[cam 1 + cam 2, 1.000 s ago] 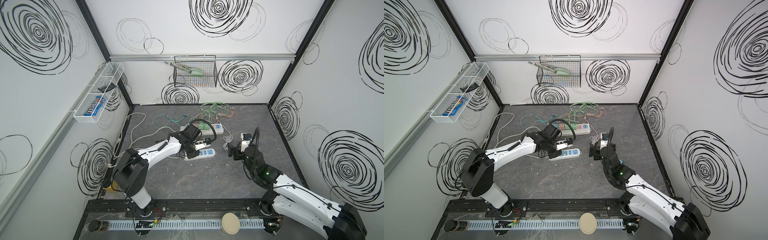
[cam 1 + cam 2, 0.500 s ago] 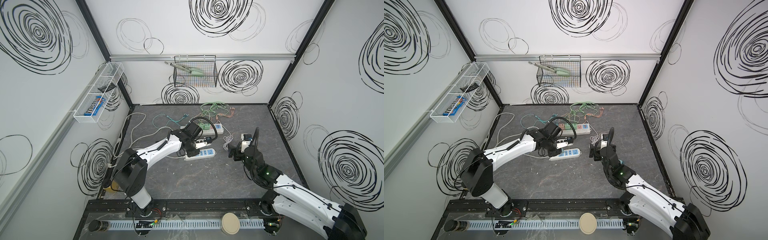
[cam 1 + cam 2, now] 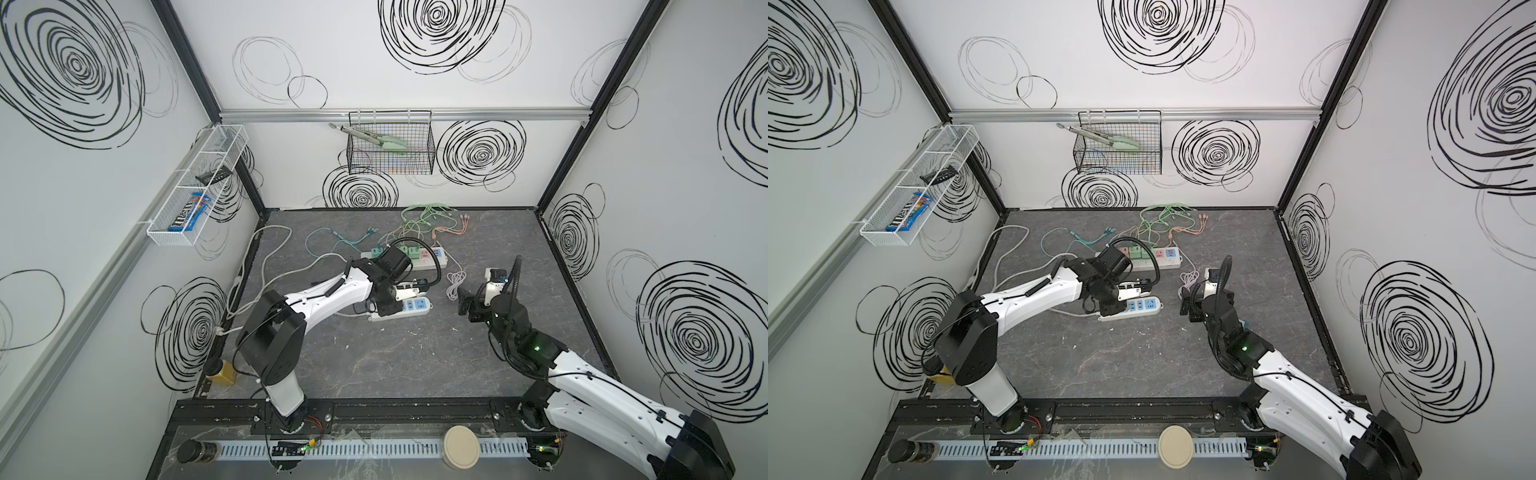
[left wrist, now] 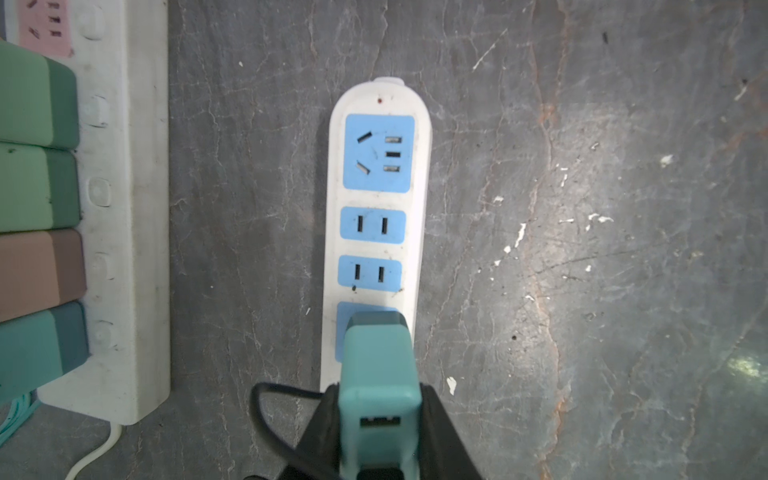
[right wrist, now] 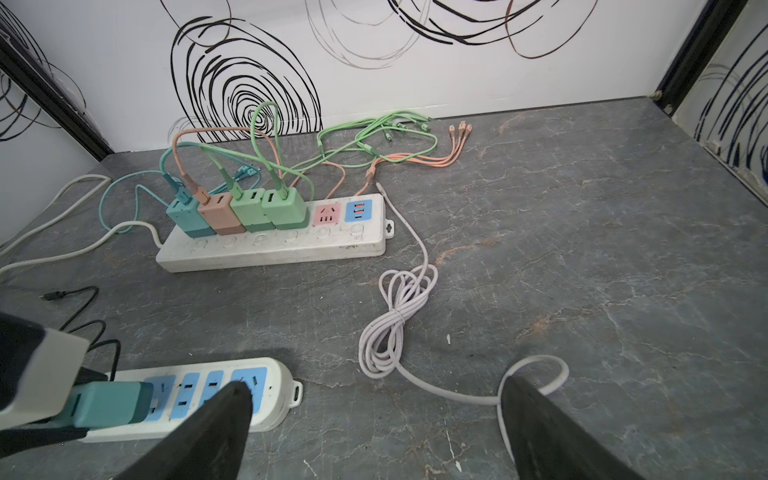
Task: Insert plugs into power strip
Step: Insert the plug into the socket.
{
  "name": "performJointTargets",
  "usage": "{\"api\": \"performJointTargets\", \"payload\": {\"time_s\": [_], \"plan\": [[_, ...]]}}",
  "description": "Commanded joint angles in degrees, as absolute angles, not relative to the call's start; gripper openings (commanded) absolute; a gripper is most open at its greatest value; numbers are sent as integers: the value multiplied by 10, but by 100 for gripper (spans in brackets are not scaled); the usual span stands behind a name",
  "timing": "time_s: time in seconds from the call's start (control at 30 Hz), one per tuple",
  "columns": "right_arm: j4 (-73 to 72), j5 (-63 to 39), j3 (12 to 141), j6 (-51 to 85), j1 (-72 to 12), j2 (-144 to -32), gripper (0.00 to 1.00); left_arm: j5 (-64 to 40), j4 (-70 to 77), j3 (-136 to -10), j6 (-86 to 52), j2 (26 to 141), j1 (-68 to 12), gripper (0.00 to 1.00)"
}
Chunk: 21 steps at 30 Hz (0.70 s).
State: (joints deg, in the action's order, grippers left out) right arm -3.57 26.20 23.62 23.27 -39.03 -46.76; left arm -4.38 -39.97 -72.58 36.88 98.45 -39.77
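Observation:
Next I should move my left gripper down to push the teal plug down and release it, since the socket nearest the cord end (image 4: 345, 329) lies right below its fingers.
My left gripper (image 4: 379, 399) is shut on a teal plug (image 4: 378, 357), with a finger on each side. The plug's prong end rests on the socket nearest the cord end of the white power strip (image 4: 419, 232) with blue sockets; the prongs are hidden. The strip's other three sockets are bare. Both top views show this strip (image 3: 417, 305) (image 3: 1146, 306) mid-table under the left gripper (image 3: 415, 286). My right gripper (image 5: 376, 384) hangs open and holds nothing, just off the strip's rounded far end (image 5: 278, 399).
Behind lies a longer white strip (image 5: 270, 249) carrying teal (image 5: 185, 214), pink-brown (image 5: 218, 212) and two green chargers (image 5: 266, 205). A coiled white cable (image 5: 395, 316) runs under the right gripper. Loose green and orange cables (image 5: 395, 141) lie by the back wall.
The left wrist has shifted a little over the blue-socket strip, still gripping the teal plug. The right arm has not moved.

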Motion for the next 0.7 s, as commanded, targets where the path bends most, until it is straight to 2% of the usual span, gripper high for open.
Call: {"api": "performJointTargets", "payload": {"time_s": [0.0, 0.67], "plan": [[-31, 269, 230, 242, -387, -460, 97, -39, -416, -745, 383, 992, -402, 0], [-24, 270, 228, 244, -385, -452, 97, -35, -428, -752, 393, 1018, -407, 0]]}}
